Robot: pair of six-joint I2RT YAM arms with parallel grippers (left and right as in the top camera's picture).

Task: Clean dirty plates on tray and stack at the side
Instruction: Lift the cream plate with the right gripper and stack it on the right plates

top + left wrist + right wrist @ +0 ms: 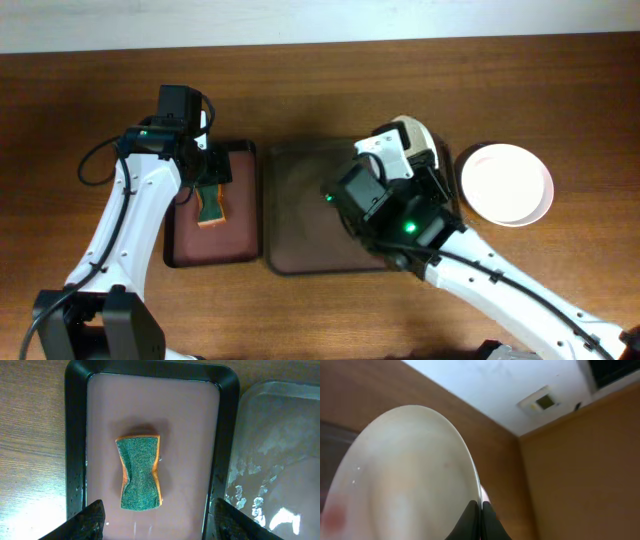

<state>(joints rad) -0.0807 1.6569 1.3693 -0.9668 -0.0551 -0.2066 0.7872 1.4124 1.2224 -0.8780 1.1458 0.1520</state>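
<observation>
The plate is still tilted in my right gripper, so I next need to turn and lower my right gripper to lay the plate flat onto the large tray below.
My right gripper (481, 516) is shut on the rim of a pale plate (405, 470) and holds it tilted on edge. A red smear (334, 515) shows low on its face. In the overhead view this plate (412, 134) is above the right end of the large dark brown tray (300, 200), with my right gripper (428, 168) beside it. A clean white plate (505, 183) lies on the table right of the tray. My left gripper (160, 522) is open and empty, just above a green-and-orange sponge (141, 472). The third plate is not visible.
The sponge (210, 205) lies in the smaller black-rimmed reddish-brown tray (240, 240), left of the large tray. The large tray's surface (280, 435) looks wet. The right arm's body covers the large tray's right half.
</observation>
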